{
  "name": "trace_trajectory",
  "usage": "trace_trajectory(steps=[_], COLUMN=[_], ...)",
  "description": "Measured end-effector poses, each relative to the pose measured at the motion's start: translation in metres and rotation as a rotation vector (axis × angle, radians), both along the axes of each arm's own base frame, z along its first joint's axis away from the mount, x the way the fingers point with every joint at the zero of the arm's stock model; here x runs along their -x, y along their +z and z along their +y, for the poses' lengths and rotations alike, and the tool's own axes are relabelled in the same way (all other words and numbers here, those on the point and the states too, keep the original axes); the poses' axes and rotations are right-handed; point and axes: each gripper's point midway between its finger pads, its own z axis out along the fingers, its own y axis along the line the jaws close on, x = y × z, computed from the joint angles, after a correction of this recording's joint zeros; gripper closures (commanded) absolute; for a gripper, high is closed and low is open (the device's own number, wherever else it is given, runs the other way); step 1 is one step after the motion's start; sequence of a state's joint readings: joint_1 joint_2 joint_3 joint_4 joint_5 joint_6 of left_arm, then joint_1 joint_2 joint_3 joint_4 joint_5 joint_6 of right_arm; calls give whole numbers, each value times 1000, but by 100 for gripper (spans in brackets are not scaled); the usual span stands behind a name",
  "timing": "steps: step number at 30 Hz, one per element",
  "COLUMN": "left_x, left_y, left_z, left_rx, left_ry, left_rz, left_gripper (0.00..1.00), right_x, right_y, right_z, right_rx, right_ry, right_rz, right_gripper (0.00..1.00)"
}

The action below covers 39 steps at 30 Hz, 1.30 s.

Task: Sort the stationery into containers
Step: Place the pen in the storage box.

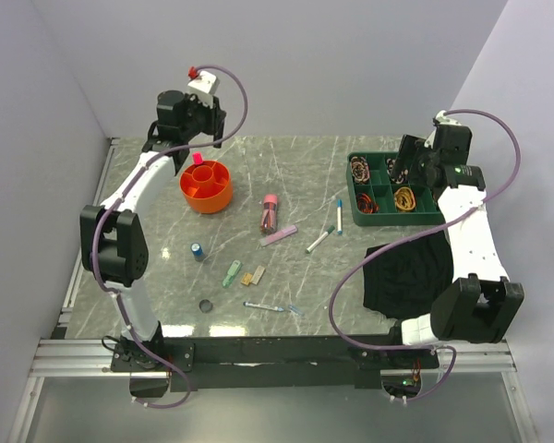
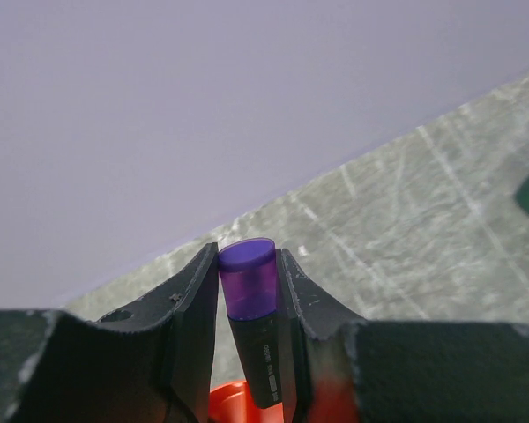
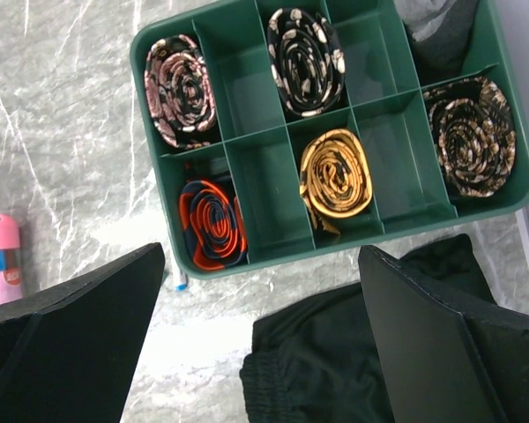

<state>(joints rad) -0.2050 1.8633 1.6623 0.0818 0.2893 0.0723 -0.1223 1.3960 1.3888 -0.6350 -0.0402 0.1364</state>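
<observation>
I need to lower the black marker upright with my left gripper first and then release it, so that it gets inside the far part of the orange pot.
My left gripper (image 2: pixel 247 257) is shut on a black marker with a purple cap (image 2: pixel 257 348), held upright just above the round orange pot (image 2: pixel 224 405). From above, the left gripper (image 1: pixel 194 148) hangs over the back rim of the orange pot (image 1: pixel 206 196), where a pink cap (image 1: pixel 197 160) shows. On the table lie a pink-capped marker (image 1: pixel 270 212), a pink tube (image 1: pixel 279 235), two white pens (image 1: pixel 319 241) (image 1: pixel 339 215), a blue cylinder (image 1: pixel 198 250), a green clip (image 1: pixel 232 272), a yellow eraser (image 1: pixel 253 275) and a thin pen (image 1: pixel 263 305). My right gripper (image 3: pixel 261 256) is open and empty.
A green divided tray (image 3: pixel 247 66) with coiled bands stands at the back right, under my right gripper (image 1: pixel 411 168). A black cloth (image 3: pixel 353 361) lies in front of it, also seen from above (image 1: pixel 408 272). A small black disc (image 1: pixel 206 305) lies near the front.
</observation>
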Motion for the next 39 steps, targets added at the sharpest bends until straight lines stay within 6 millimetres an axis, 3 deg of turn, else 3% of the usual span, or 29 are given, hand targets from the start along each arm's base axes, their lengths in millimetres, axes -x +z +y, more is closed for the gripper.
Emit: trace_trajectory(steps=[9, 22, 23, 24, 25, 28, 34, 36, 39], left_x=[-21, -28, -28, -28, -27, -26, -21, -16, -6], left_y=[-38, -121, -125, -128, -131, -134, -141, -135, -111], left_z=[37, 43, 43, 43, 43, 44, 46, 47, 47], left_rx=[-46, -97, -98, -99, -100, -101, -97, -95, -81], left_ry=[75, 78, 78, 78, 78, 78, 95, 97, 95], left_rz=[-29, 75, 82, 90, 95, 108, 159, 171, 163], left_gripper=[99, 99, 96, 78, 70, 54, 47, 46, 45], right_x=[-2, -4, -5, -5, -6, -7, -8, -9, -10], right_y=[-1, -8, -10, -11, -13, -16, -18, -18, -18], right_z=[-4, -7, -8, -8, -8, -8, -5, -3, -2], right_rx=[21, 48, 51, 53, 55, 58, 58, 58, 58], right_ry=[-3, 3, 1, 3, 2, 4, 13, 17, 22], right_rz=[2, 24, 30, 34, 39, 47, 51, 51, 50], right_gripper=[0, 0, 0, 0, 0, 0, 0, 0, 0])
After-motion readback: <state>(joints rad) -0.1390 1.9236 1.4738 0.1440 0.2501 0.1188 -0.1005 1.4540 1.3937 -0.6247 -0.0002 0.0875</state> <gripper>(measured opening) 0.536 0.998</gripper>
